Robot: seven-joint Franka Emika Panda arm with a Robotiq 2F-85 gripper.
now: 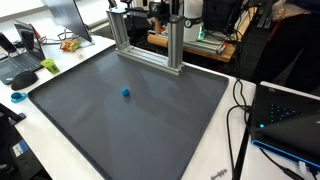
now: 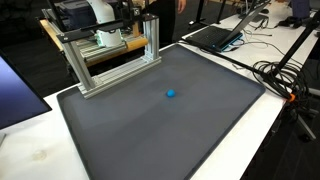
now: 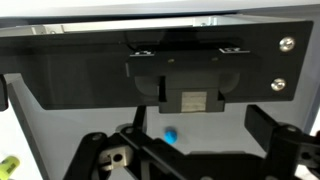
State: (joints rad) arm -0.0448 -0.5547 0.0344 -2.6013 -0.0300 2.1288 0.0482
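Observation:
The frame's black bar [image 3: 185, 75] is back of the robot's open gripper, toward the top of the wrist view, so the gripper should next move back over the bar and close.
A small blue ball [image 1: 126, 93] [image 2: 171, 95] lies alone near the middle of a dark grey mat [image 1: 150, 125] [image 2: 150, 130]. In the wrist view the ball [image 3: 170, 134] shows on the mat between the black fingers, closer to the left one. My gripper [image 3: 195, 150] is open, with nothing between its fingers [image 3: 285, 140], and it hangs well above the ball. In both exterior views the arm sits behind the metal frame at the mat's far edge, and the gripper itself is hard to make out there.
An aluminium frame [image 1: 150, 45] [image 2: 115, 65] stands on the far edge of the mat. Laptops [image 1: 285, 115] [image 2: 225, 35] and cables [image 1: 240, 110] [image 2: 280, 75] lie on the white table beside the mat. Clutter and a monitor [image 1: 70, 15] sit at one corner.

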